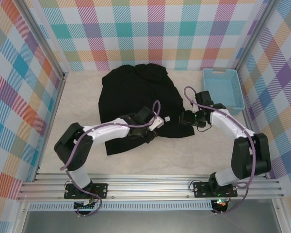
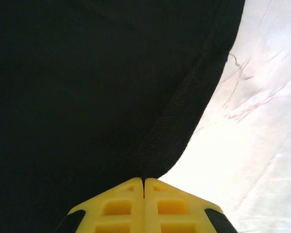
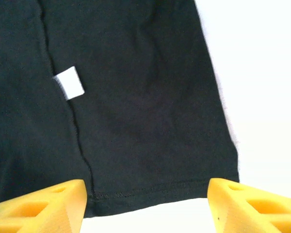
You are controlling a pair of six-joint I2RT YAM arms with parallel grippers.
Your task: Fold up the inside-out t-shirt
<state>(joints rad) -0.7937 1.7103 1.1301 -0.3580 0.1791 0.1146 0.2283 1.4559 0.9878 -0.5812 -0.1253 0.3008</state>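
Observation:
My left gripper needs to raise the pinched fold up and outward over the cloth just inside the shirt's hem [image 2: 104, 150], then let go, as that part of the shirt is outward of the gripper.
The inside-out t-shirt [image 1: 136, 94] lies spread out black on the pale table, its seams showing. My left gripper [image 1: 157, 122] is above the table near the middle of the shirt's lower edge. In the left wrist view the yellow fingers [image 2: 126, 199] are pressed together, and a raised fold of the shirt's [image 2: 87, 87] hem runs straight into their tips. My right gripper [image 1: 185, 118] hovers at the shirt's lower right corner. In the right wrist view the right gripper [image 3: 145, 194] stands open, one finger on each side of the stitched hem of the shirt [image 3: 145, 107], with nothing between them.
A light-blue plastic basket [image 1: 223, 87] stands at the back right, just beyond the right arm. A small white label [image 3: 69, 82] sits on the shirt's side seam. Bare table [image 1: 184, 155] lies in front of the shirt, and checked walls close in the workspace.

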